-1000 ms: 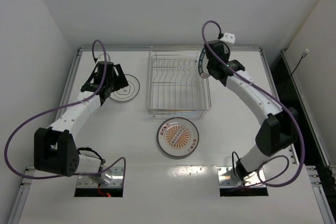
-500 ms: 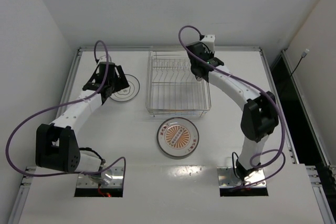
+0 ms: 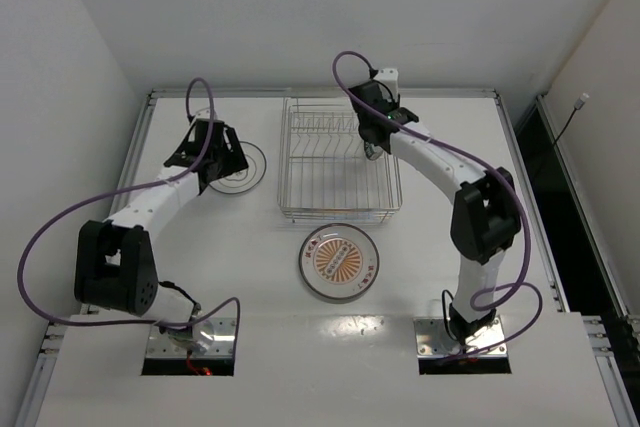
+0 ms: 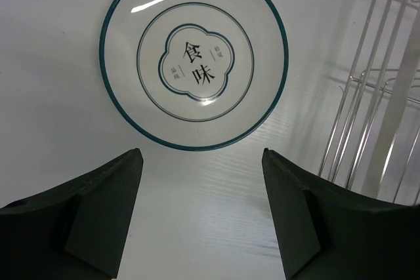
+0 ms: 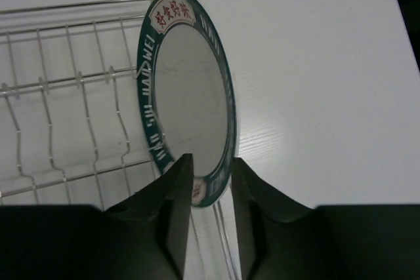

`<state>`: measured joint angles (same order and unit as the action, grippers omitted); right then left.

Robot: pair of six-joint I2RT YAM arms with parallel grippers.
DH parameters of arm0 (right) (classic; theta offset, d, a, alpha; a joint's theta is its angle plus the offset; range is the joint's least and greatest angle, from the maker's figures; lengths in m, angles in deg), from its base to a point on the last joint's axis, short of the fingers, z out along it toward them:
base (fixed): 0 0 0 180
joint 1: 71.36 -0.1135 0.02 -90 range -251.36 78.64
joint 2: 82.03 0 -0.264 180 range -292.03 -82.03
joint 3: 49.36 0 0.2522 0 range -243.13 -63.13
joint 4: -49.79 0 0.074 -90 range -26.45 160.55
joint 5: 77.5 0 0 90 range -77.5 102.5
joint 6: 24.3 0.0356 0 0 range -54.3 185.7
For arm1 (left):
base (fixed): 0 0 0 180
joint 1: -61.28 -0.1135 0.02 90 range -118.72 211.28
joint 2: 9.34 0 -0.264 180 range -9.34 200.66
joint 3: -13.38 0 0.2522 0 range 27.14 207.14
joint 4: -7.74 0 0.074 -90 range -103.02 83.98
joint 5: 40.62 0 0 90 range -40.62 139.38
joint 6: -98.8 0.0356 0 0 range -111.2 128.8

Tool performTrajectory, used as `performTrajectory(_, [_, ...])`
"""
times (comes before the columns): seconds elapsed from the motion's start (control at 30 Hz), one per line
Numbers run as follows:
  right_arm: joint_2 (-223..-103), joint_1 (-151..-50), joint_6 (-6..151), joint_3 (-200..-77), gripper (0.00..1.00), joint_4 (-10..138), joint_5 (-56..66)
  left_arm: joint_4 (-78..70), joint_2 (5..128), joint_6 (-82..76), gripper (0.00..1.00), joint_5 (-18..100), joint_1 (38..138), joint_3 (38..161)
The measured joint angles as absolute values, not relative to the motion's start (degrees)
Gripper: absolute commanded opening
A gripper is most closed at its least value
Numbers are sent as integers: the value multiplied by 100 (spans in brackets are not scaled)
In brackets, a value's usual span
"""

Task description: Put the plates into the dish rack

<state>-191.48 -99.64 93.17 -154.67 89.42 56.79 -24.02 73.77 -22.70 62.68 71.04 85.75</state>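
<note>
I should next lower my left gripper on the white plate's side away from the rack [image 3: 340, 162] and tilt it onto that rim of the plate, because the table is bare there.
The white plate with thin dark rings and a centre mark [image 4: 193, 57] lies flat on the table left of the dish rack [image 3: 340, 162]; it also shows in the top view [image 3: 248, 175]. My left gripper [image 4: 201, 155] is open and empty just short of its near rim, and shows in the top view [image 3: 225, 159]. My right gripper [image 5: 211, 162] is shut on the rim of the dark-blue-rimmed plate [image 5: 190, 96] and holds it on edge over the rack's right part [image 5: 65, 82]. The orange sunburst plate [image 3: 338, 262] lies flat in front of the rack.
The rack's upright tines [image 3: 325, 127] run along its back half. The rack's wire side [image 4: 367, 96] stands just right of the left gripper. The table's right half [image 3: 460, 207] is bare white surface.
My right arm has swung left with the blue-rimmed plate, from the rack's right edge to over its inside. The left gripper has hardly moved.
</note>
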Motion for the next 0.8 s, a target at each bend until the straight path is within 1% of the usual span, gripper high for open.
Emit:
performTrajectory(0.03, [-19135,-9964,9286,-15509,36,8946,5583,-2404,7431,-2270,71,6271,7104,8583])
performTrajectory(0.13, [-18984,-10005,9242,-15566,43,8970,5434,-2419,7663,-2257,71,6271,7104,8649])
performTrajectory(0.2, [-18776,-10082,9196,-15596,45,9099,5402,-2433,7814,-2235,71,6266,7104,8690])
performTrajectory(0.23, [-18632,-10125,9179,-15631,49,9171,5371,-2437,7880,-2227,71,6262,7104,8697])
performTrajectory(0.37, [-17883,-10261,9070,-15854,51,9333,4871,-2474,8039,-2205,71,6207,7104,8697])
performTrajectory(0.57, [-16796,-10392,9002,-16079,53,9298,4119,-2476,8334,-2237,71,6015,7055,8736])
performTrajectory(0.6, [-16698,-10392,8995,-16084,53,9272,4044,-2481,8408,-2279,70,5960,7010,8738])
performTrajectory(0.7, [-16591,-10392,8987,-16084,53,9258,3900,-2478,8614,-2434,67,5503,6601,8736])
performTrajectory(0.8, [-16624,-10390,8984,-16007,53,9278,3775,-2336,8824,-2620,63,4889,5849,8717])
